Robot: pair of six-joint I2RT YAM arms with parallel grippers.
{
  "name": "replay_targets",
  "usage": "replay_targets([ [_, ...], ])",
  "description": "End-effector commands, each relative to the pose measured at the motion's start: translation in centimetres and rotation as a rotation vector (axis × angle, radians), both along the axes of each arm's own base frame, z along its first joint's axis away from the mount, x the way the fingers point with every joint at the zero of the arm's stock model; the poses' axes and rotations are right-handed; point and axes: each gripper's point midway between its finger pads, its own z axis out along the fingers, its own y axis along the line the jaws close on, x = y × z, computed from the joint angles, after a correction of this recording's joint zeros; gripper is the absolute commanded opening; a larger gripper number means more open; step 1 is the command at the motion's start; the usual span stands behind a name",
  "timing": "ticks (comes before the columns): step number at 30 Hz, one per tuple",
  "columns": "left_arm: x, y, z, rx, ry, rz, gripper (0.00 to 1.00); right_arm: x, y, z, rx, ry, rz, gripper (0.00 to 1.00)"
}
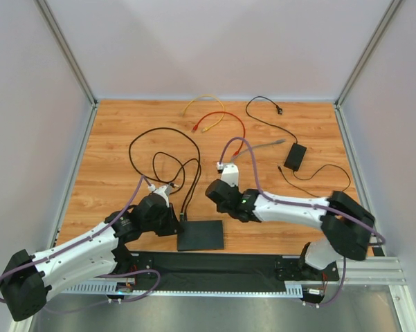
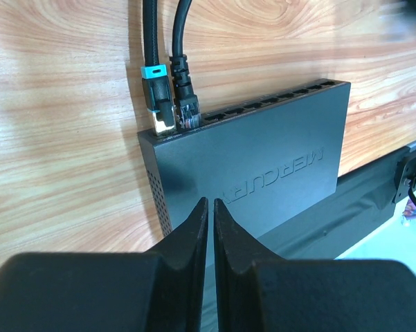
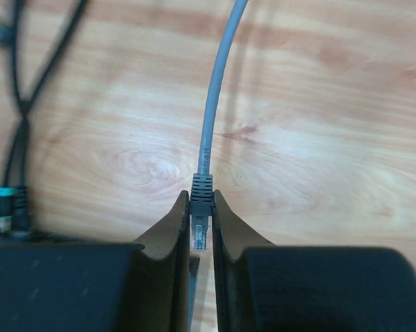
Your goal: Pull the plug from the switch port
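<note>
My right gripper will lift away from my base and the switch (image 1: 201,235) next. Then it will go down over the black cable loop.
The switch (image 1: 201,235) (image 2: 263,159) is a flat black box lying near the table's front edge. Its port row faces away from the arm bases. Two plugs sit in its left ports: a teal-banded one (image 2: 157,104) on a braided cable and a black one (image 2: 187,104). My left gripper (image 2: 210,204) (image 1: 174,221) is shut with nothing in it, its tips over the switch's top near the left end. My right gripper (image 3: 201,197) (image 1: 216,194) is shut on a grey plug (image 3: 202,185). That plug's clear tip is free of any port, over bare wood. Its grey cable (image 3: 214,104) runs away across the table.
A black power adapter (image 1: 295,157) with a thin cord lies at the back right. Red (image 1: 218,121) and yellow (image 1: 204,102) cables lie at the back middle. Black cables (image 1: 159,159) loop left of centre. A black rail (image 1: 214,266) runs along the near edge.
</note>
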Motion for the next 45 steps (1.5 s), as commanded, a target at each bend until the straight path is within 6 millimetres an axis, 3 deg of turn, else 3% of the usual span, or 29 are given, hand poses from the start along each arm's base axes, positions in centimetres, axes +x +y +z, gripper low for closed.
replay_targets([
  [1,0.1,-0.2,0.3,-0.003,-0.016,-0.02,0.13,2.1,-0.9,8.5,0.163,-0.203,-0.071,0.01],
  [5,0.2,-0.4,0.2,-0.007,-0.017,-0.02,0.13,2.7,-1.2,12.1,0.229,-0.252,-0.038,0.0],
  [6,0.3,-0.5,0.3,-0.013,-0.019,-0.022,0.13,3.7,-1.2,13.6,0.258,-0.276,-0.044,0.0],
  [8,0.3,-0.7,0.2,-0.014,-0.013,-0.025,0.13,4.7,-0.6,14.3,0.275,-0.272,-0.004,0.0],
  [9,0.3,-0.7,0.1,-0.013,-0.009,-0.025,0.13,6.2,-0.8,15.9,0.302,-0.291,-0.028,0.0],
  [11,0.1,-0.8,0.1,-0.016,-0.002,-0.029,0.13,7.7,0.0,16.2,0.302,-0.285,-0.01,0.0],
  [12,0.1,-0.7,0.1,-0.016,-0.004,-0.028,0.13,9.1,0.2,17.7,0.325,-0.307,-0.026,0.0],
  [13,0.1,-0.6,0.1,-0.014,-0.004,-0.027,0.13,10.0,0.9,17.2,0.317,-0.292,-0.015,0.0],
  [15,0.1,-0.5,0.2,-0.013,-0.009,-0.023,0.13,11.9,1.3,17.6,0.339,-0.293,-0.033,0.0],
  [21,0.2,-0.1,0.2,0.006,-0.012,-0.012,0.13,17.2,4.9,19.2,0.43,-0.307,-0.105,0.0],
  [22,0.2,-0.1,0.1,0.008,-0.01,-0.012,0.13,17.8,5.8,17.9,0.436,-0.282,-0.106,0.01],
  [23,0.2,-0.1,0.1,0.009,-0.008,-0.011,0.13,18.6,6.6,18.8,0.475,-0.303,-0.108,0.02],
  [24,0.2,-0.1,0.1,0.009,-0.009,-0.01,0.13,19.1,7.1,18.6,0.485,-0.302,-0.105,0.02],
  [25,0.2,-0.1,0.0,0.01,-0.007,-0.009,0.13,19.6,8.0,17.2,0.472,-0.288,-0.092,0.02],
  [26,0.2,-0.1,0.0,0.01,-0.004,-0.008,0.13,20.4,8.6,17.5,0.48,-0.302,-0.086,0.03],
  [27,0.2,-0.2,-0.1,0.009,-0.001,-0.008,0.13,20.9,9.1,15.8,0.451,-0.284,-0.071,0.04],
  [30,0.2,-0.1,-0.3,0.016,0.001,-0.002,0.13,22.3,10.0,14.3,0.466,-0.268,-0.053,0.06],
  [31,0.1,0.0,-0.4,0.021,0.007,-0.001,0.13,22.3,10.6,12.6,0.468,-0.234,-0.018,0.06],
  [33,0.2,0.1,-0.5,0.025,0.007,0.003,0.13,23.2,10.8,11.5,0.479,-0.227,-0.006,0.07],
  [35,0.2,0.1,-0.5,0.026,0.008,0.008,0.13,23.6,11.1,9.3,0.462,-0.194,0.01,0.08],
  [45,0.3,-0.1,-0.5,0.034,0.028,0.016,0.13,26.8,10.2,5.6,0.363,-0.16,0.032,0.27],
])
